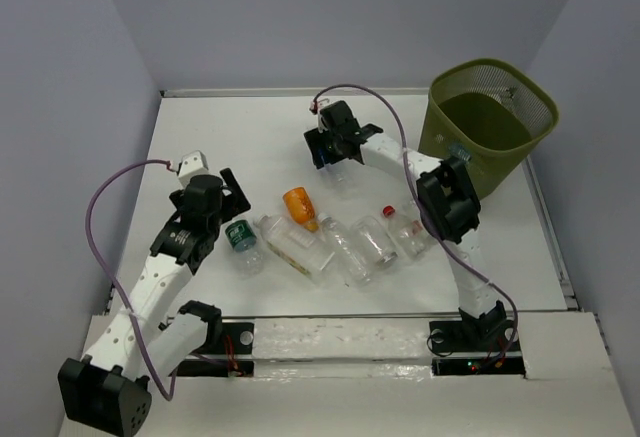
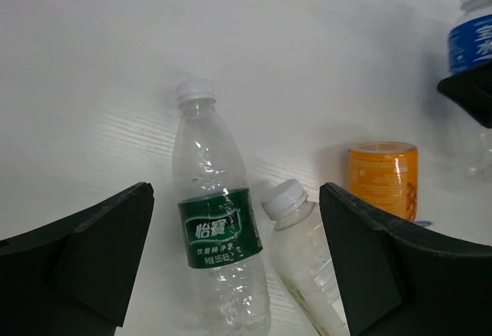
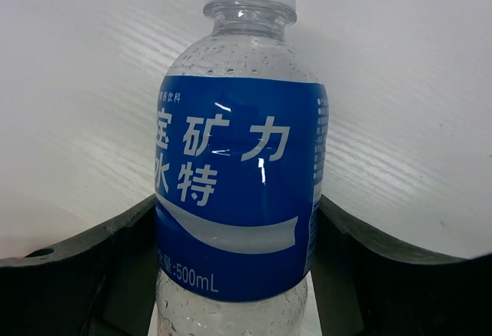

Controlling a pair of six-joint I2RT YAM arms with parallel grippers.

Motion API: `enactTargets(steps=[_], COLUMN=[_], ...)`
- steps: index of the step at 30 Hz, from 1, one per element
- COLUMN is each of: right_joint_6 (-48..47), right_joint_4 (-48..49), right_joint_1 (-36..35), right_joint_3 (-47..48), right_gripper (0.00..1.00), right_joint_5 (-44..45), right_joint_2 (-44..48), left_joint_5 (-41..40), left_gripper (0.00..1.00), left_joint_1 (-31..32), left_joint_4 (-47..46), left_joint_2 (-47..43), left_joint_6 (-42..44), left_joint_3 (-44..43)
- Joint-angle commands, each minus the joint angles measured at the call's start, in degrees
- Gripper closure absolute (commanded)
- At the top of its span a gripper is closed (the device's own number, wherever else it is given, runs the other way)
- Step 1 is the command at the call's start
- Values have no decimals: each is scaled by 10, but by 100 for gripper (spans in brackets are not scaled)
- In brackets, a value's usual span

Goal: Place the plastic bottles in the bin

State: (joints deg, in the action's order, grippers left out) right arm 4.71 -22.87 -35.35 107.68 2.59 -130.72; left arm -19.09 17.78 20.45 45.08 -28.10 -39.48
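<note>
My right gripper will lift the clear bottle and carry it over the opening of the bin next, because the bin's rim is high above the table.
The olive-green mesh bin (image 1: 520, 107) stands at the back right. My right gripper (image 1: 335, 149) is left of it, shut on a clear bottle with a blue label and white cap (image 3: 238, 190); its fingers (image 3: 100, 274) press both sides. My left gripper (image 1: 232, 212) is open over a lying green-label bottle (image 2: 219, 251), which sits between its fingers (image 2: 84, 259) together with the neck of a white-capped bottle (image 2: 307, 259). An orange bottle (image 2: 382, 178) lies beyond. Several more clear bottles (image 1: 360, 247), one red-capped (image 1: 405, 227), lie in a row at mid-table.
The bottles lie side by side between the two arms, near the table's front edge. The grey walls close in the back and both sides. The right arm's elbow (image 1: 448, 197) hangs just in front of the bin.
</note>
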Motion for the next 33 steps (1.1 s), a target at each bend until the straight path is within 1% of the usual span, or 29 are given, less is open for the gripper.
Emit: enactTargets(steps=[1,2,3,5,6,7,10,11,13,14,15,17,18,20,21,23,24,25,26,27,29,33], right_joint_6=[-32,-37,-41,-82,-94,-111,-116,-112,-104,-102,-99,-88,-82,-70,-56,-37,-27,-22,-14,-9,-1,17], right_joint_4=[7,11,16,39,55,65,88,93,110,116,124,135,143,161,162,162,162,162,162,162,164,153], right_joint_1=[-5,-5,-5,-5,-5,11,50,85,121,160,176,209,239,268,294,312,320,325,325,331,331,331], right_joint_3=[59,61,58,50,38,29,0,-9,-40,-51,-62,-99,-113,-140,-161,-179,-194,-201,-208,-220,-226,-230], right_gripper=[67,67,68,68,68,68,68,68,68,68,68,68,68,68,68,67,63,57,35,21,3,2], right_joint_5=[39,44,52,98,132,146,164,163,170,178,197,208,210,210,201,196,197,195,192,191,191,137], right_joint_2=[93,114,161,211,262,287,378,396,444,456,466,488,493,500,501,501,501,502,506,510,526,555], left_joint_5=[-34,-35,-36,-36,-35,-36,-30,-31,-27,-25,-17,-7,1,2,5,9,11,12,12,11,10,9], left_gripper=[1,1,1,1,1,1,1,1,1,1,1,1,1,1,1,1,1,1,1,1,1,1], left_joint_1=[1,1,1,1,1,1,1,1,1,1,0,-1,-3,-6,-9,-13,-16,-18,-18,-19,-20,-21], left_joint_4=[15,18,23,26,26,25,16,19,19,20,20,18,14,15,14,13,12,12,12,13,13,11], left_joint_2=[50,61,76,86,92,95,107,121,138,148,165,180,193,205,214,224,233,237,244,248,253,265], left_joint_6=[-20,-23,-23,-26,-27,-28,-24,-23,-22,-21,-21,-16,-14,-13,-12,-9,-9,-9,-10,-9,-10,-12], left_joint_3=[-30,-31,-32,-33,-32,-30,-25,-25,-28,-29,-31,-32,-32,-33,-32,-33,-33,-33,-34,-34,-35,-33])
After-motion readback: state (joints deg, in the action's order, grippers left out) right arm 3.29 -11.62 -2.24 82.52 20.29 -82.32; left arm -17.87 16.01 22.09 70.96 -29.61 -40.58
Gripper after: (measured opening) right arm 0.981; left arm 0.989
